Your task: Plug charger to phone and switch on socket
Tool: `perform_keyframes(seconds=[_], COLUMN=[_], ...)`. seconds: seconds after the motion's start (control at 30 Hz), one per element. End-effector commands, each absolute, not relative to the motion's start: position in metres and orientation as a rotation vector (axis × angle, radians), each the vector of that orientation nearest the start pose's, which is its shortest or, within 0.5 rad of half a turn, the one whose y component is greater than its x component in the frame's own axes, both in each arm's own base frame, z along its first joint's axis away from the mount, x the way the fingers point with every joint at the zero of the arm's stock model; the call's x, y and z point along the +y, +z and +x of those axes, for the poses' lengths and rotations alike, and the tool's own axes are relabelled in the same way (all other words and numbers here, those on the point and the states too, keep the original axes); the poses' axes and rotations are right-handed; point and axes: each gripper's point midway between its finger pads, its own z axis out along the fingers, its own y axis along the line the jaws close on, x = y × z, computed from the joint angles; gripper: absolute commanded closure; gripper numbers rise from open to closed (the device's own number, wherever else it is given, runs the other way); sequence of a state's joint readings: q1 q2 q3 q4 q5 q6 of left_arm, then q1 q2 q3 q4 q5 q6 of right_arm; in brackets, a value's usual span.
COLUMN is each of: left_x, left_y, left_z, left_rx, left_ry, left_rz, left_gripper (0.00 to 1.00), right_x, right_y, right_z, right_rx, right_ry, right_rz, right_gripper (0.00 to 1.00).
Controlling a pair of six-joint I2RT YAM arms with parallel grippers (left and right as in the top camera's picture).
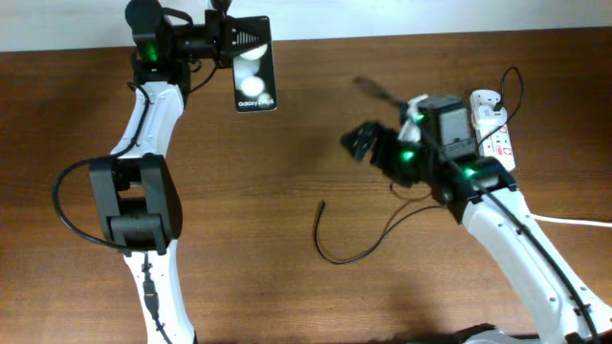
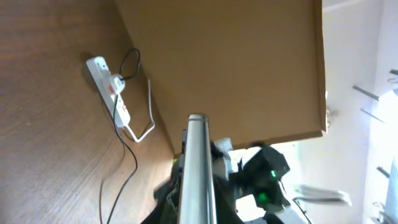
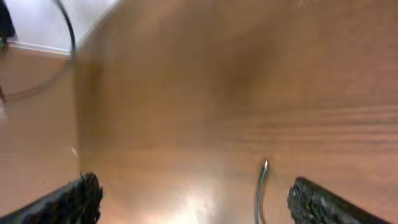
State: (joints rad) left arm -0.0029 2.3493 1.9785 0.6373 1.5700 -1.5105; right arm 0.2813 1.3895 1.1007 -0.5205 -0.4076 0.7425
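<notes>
The plug tip is lying free on the wood. My right gripper will move down, back and to the left in the overhead view and tilt onto the plug tip.
My left gripper (image 1: 228,40) is shut on the black phone (image 1: 254,67) and holds it up near the table's back edge, a little left of the middle, screen towards the overhead camera. In the left wrist view the phone (image 2: 197,168) shows edge-on between the fingers. The charger's thin black cable (image 1: 337,250) lies on the wood, its plug tip (image 1: 321,204) free in the middle. The cable runs right towards the white socket strip (image 1: 494,124). My right gripper (image 1: 363,141) is open and empty above the table, up and right of the plug tip. In the right wrist view the tip (image 3: 263,177) lies between the spread fingers (image 3: 193,193).
The wooden table (image 1: 287,287) carries the cable loop in the middle. The strip's thick white cord (image 1: 574,222) leaves at the right edge. In the left wrist view the strip (image 2: 111,90) with its cord and the right arm (image 2: 267,177) show behind the phone.
</notes>
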Motion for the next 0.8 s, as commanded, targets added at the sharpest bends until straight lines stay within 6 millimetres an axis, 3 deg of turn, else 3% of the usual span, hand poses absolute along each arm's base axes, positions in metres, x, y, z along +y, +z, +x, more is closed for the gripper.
perform_keyframes(seconds=[0.0,0.17,0.27,0.5,0.63,0.77], left_x=[-0.162,-0.148,-0.143,-0.142,-0.14,-0.138], left_y=[0.289,0.289,0.289,0.289,0.289,0.289], left_z=[0.531,0.535,0.536,0.537,0.537,0.538], left_rx=[2.024,2.019,2.017,2.017,2.015,2.01], left_ry=[-2.018,-2.002,-1.997,-1.996,-1.993,-1.987], left_rz=[0.344,0.317,0.307,0.306,0.301,0.304], left_gripper=[1.0,1.0,1.0,1.0,1.0,1.0], right_x=[0.181,0.192,0.188,0.218,0.223,0.239], right_y=[0.185,0.165,0.138,0.07,0.049,0.032], right_z=[0.332,0.299,0.283,0.261,0.262,0.276], right_rx=[2.561,2.666,2.76,2.96,2.998,2.975], right_ry=[0.732,0.584,0.439,0.279,0.257,0.321], right_rz=[0.285,0.375,0.443,0.357,0.353,0.385], right_gripper=[0.01,0.01,0.01,0.01,0.01,0.01])
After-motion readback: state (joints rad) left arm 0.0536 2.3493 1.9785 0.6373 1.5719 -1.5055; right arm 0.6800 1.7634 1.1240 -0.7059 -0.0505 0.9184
